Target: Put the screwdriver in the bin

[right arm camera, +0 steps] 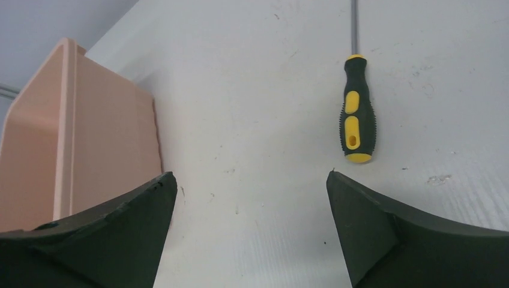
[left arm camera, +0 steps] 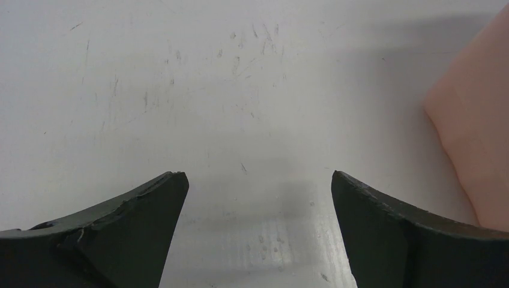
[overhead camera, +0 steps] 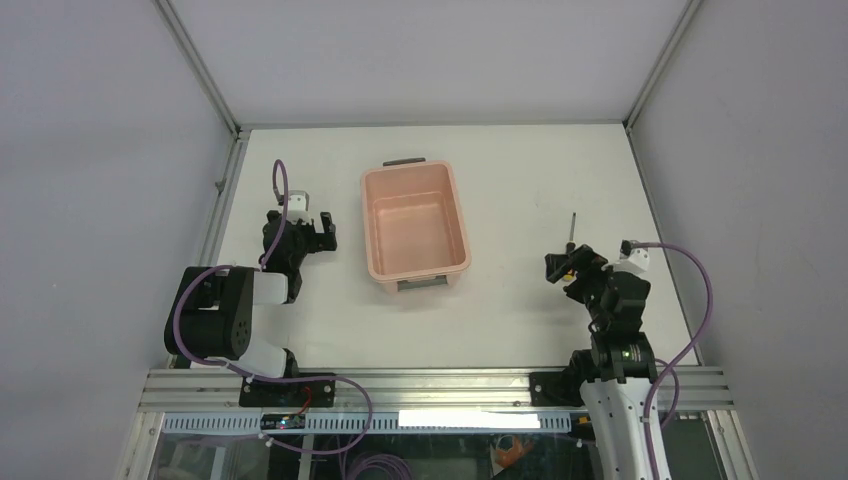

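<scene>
Next, my right gripper goes outward and to the right in its wrist view, then down over the screwdriver handle's shaft end (overhead camera: pixel 570 248) (right arm camera: pixel 355 73), since it lies beyond my fingers.
The screwdriver (right arm camera: pixel 357 114) lies flat on the white table, black-and-yellow handle toward me, thin shaft (overhead camera: pixel 573 228) pointing away. My right gripper (right arm camera: pixel 252 177) is open and empty, hovering just short of the handle's butt, which lies a little right of the gap between the fingers. From above, the right gripper (overhead camera: pixel 570 268) partly covers the handle. The salmon-pink bin (overhead camera: pixel 414 222) stands empty at the table's middle, with a grey handle at each short end; its wall (right arm camera: pixel 90 138) shows left in the right wrist view. My left gripper (overhead camera: pixel 312 228) is open and empty, left of the bin (left arm camera: pixel 480 138).
Grey enclosure walls and aluminium posts (overhead camera: pixel 200 70) border the table at the back and sides. An aluminium rail (overhead camera: pixel 430 385) runs along the near edge by the arm bases. Purple cables (overhead camera: pixel 690 300) loop off both arms.
</scene>
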